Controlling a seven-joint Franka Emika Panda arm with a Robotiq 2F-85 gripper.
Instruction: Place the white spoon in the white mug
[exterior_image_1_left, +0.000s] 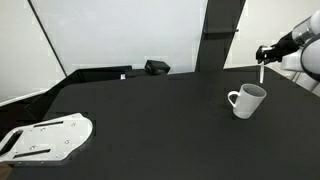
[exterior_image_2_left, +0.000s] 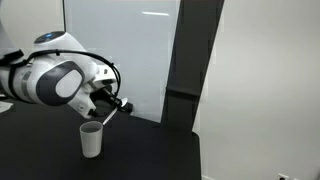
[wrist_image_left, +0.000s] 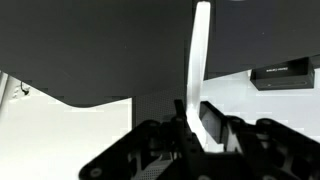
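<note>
Next, my gripper shifts toward the handle side over the opening (exterior_image_1_left: 253, 90), then lowers the spoon inside, since the spoon's lower end hangs off the mug's middle.
The white mug (exterior_image_1_left: 247, 100) stands upright on the black table at the right, handle to the left; it also shows in an exterior view (exterior_image_2_left: 91, 139). My gripper (exterior_image_1_left: 263, 53) hangs above the mug and is shut on the white spoon (exterior_image_1_left: 262, 72), which hangs down towards the mug's rim. In an exterior view the spoon (exterior_image_2_left: 109, 117) slants down from the gripper (exterior_image_2_left: 120, 105) just above the mug. In the wrist view the spoon (wrist_image_left: 199, 60) runs up from between the fingers (wrist_image_left: 192, 115). The mug is out of the wrist view.
A white flat tool or tray (exterior_image_1_left: 45, 138) lies at the table's front left corner. A small black box (exterior_image_1_left: 157, 67) sits at the table's back edge, in front of a white wall panel. A dark pillar (exterior_image_2_left: 185, 70) stands behind the table.
</note>
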